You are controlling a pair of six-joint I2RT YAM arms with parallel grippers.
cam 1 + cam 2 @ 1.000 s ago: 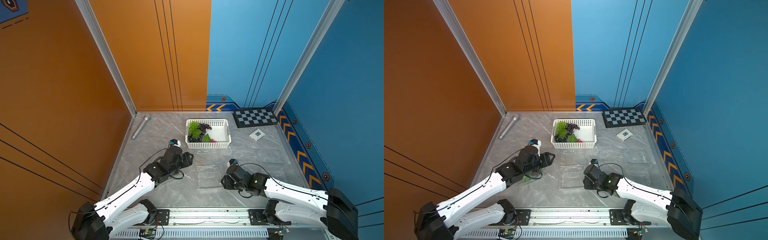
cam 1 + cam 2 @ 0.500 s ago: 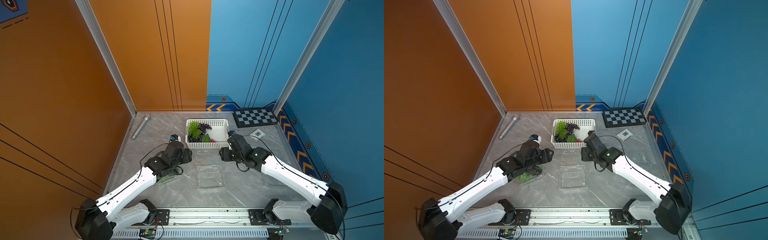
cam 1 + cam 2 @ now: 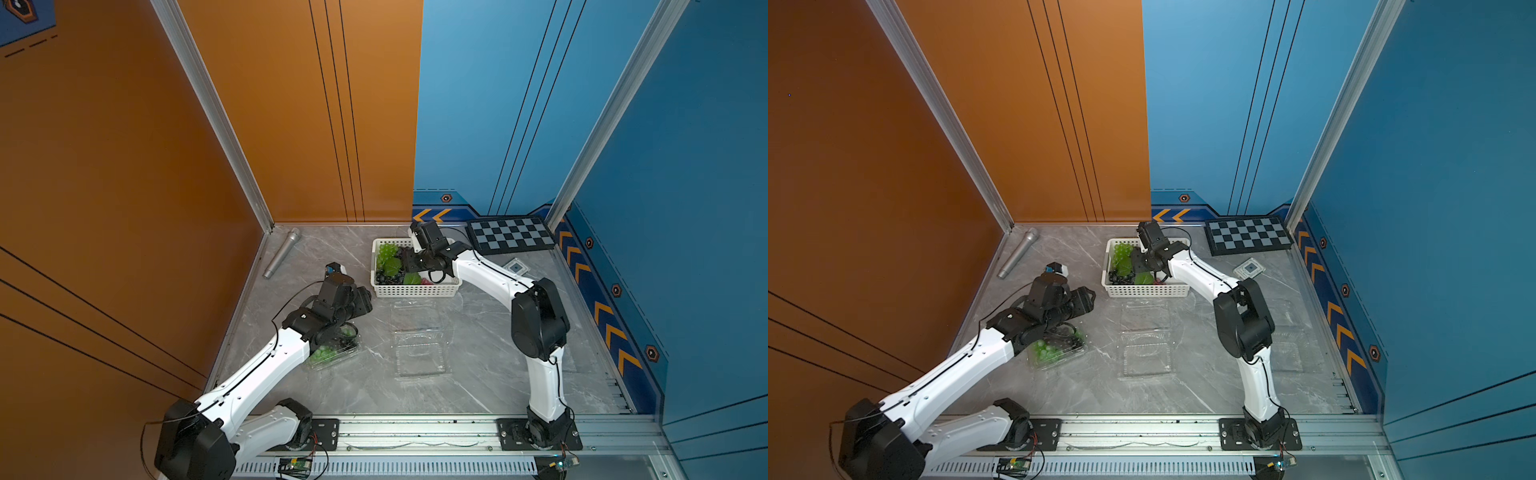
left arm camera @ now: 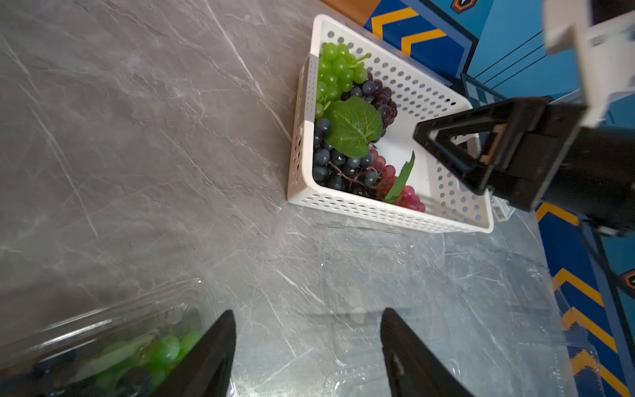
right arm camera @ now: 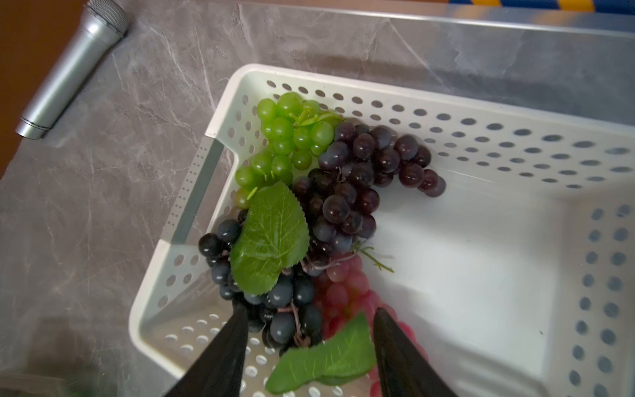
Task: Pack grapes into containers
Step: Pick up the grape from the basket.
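Note:
The robot's right gripper should next lower its open fingers onto the stem end of the dark purple bunch (image 5: 324,252) below, beside the large leaf, and then close.
Green (image 5: 288,134), dark purple (image 5: 360,172), black (image 5: 285,323) and pinkish red grapes (image 5: 347,285) lie with leaves in the left end of the white basket (image 3: 415,293) (image 3: 1146,291). My right gripper (image 5: 309,309) (image 3: 409,264) hangs open over that end, its fingers either side of the black bunch and a leaf (image 5: 326,357). My left gripper (image 4: 307,311) (image 3: 365,301) is open and empty above the table. Beside it a clear container (image 3: 332,353) (image 4: 103,330) holds green and dark grapes. An open empty container (image 3: 419,345) (image 3: 1144,349) lies in front of the basket.
A silver microphone (image 3: 282,253) (image 5: 72,68) lies by the orange wall. A checkerboard (image 3: 511,235) and a small square tag (image 3: 515,266) sit at the back right. Another clear container (image 3: 1287,349) lies near the right arm's elbow. The basket's right half holds nothing.
My right arm swung from the front of the table, past the empty container, out over the basket. The left gripper lifted off the filled container a little. Both sets of jaws opened wider.

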